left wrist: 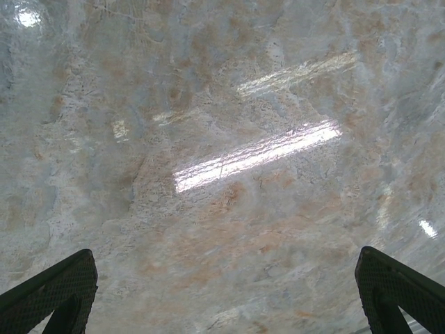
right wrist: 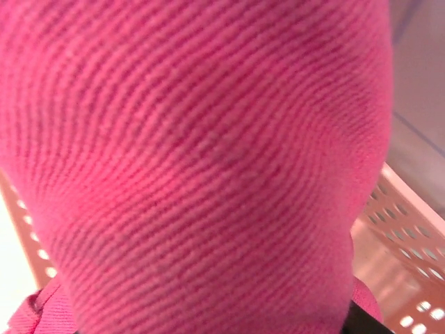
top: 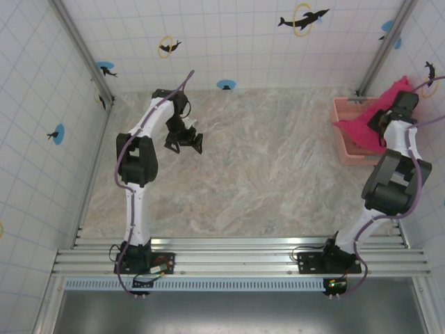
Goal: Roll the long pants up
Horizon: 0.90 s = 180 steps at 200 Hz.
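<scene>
Next, my right gripper moves down, away from the tiled side, into the pale pink basket [top: 345, 152] [right wrist: 381, 263] and releases the cloth. The cloth's top spills past the basket's rim.
The long pants [top: 360, 129] are a bright magenta bundle, part in and part lifted out of the pale pink lattice basket [top: 345, 152] at the table's far right. A peak of the cloth stands up against the right wall. My right gripper [top: 383, 121] is buried in the bundle and shut on the cloth. In the right wrist view the ribbed magenta fabric [right wrist: 208, 160] bulges close to the lens and hides the fingers, with the basket wall [right wrist: 410, 229] beside it. My left gripper [top: 186, 142] hangs wide open over bare marble left of centre, its fingertips [left wrist: 66, 282] holding nothing.
The marble tabletop [top: 264, 167] stretches between the two arms. Tiled walls with dolphin stickers close in the back and both sides. The basket stands against the right wall, near a metal corner post [top: 379, 49]. A metal rail [top: 236, 254] runs along the near edge.
</scene>
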Available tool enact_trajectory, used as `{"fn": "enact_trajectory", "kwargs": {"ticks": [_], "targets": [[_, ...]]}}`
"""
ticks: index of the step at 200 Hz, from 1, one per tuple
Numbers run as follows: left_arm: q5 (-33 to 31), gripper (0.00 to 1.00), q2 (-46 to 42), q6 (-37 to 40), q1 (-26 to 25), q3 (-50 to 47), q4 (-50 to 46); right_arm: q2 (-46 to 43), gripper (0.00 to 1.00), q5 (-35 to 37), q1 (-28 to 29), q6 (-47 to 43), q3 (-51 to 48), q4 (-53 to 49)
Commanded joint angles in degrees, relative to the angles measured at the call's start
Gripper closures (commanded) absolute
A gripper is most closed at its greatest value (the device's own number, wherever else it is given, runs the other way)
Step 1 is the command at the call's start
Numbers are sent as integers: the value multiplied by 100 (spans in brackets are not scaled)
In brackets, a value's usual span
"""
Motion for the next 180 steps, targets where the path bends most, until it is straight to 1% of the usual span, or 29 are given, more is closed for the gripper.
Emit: {"fn": "enact_trajectory", "kwargs": {"ticks": [1,34,64,87,110,125,138,147,166,167,168,169,170,171,174,180], "targets": [[-128,3,102,-4,-23,133,-248,435,83,913,130,131,876,-788],[-101,3,86,-24,-31,55,-230,1087,83,844,426,195,1560,-1623],[-82,3,45,-41,-49,6,-213,1632,82,693,546,242,2072,-2158],[-79,3,-12,-43,-49,-81,-185,2082,80,505,566,256,2528,-2583],[-87,3,-62,-44,-64,-199,-160,2477,74,437,602,181,2906,-3009],[-74,2,-121,-49,-64,-308,-104,2485,66,327,612,203,2918,-3099],[-61,2,-159,-45,-66,-369,-70,2485,50,468,690,145,2894,-3147],[-56,3,-193,-47,-66,-410,-30,2481,42,593,720,136,2896,-3237],[-74,2,-290,-42,-67,-541,105,2174,32,663,710,218,2502,-3016],[-74,3,-296,-44,-67,-549,113,2145,27,654,709,224,2472,-2987],[-75,3,-299,-44,-67,-557,121,2131,24,645,708,227,2435,-2955],[-70,2,-305,-45,-67,-566,135,2093,10,641,708,233,2403,-2939],[-68,2,-312,-45,-67,-574,141,2061,3,634,708,236,2365,-2900],[-72,2,-320,-45,-67,-579,149,2027,0,640,703,250,2333,-2876],[-67,3,-341,-46,-67,-603,184,1935,4,679,699,309,2249,-2820],[-57,2,-385,-45,-76,-662,248,1751,4,739,685,413,2067,-2707]]}}
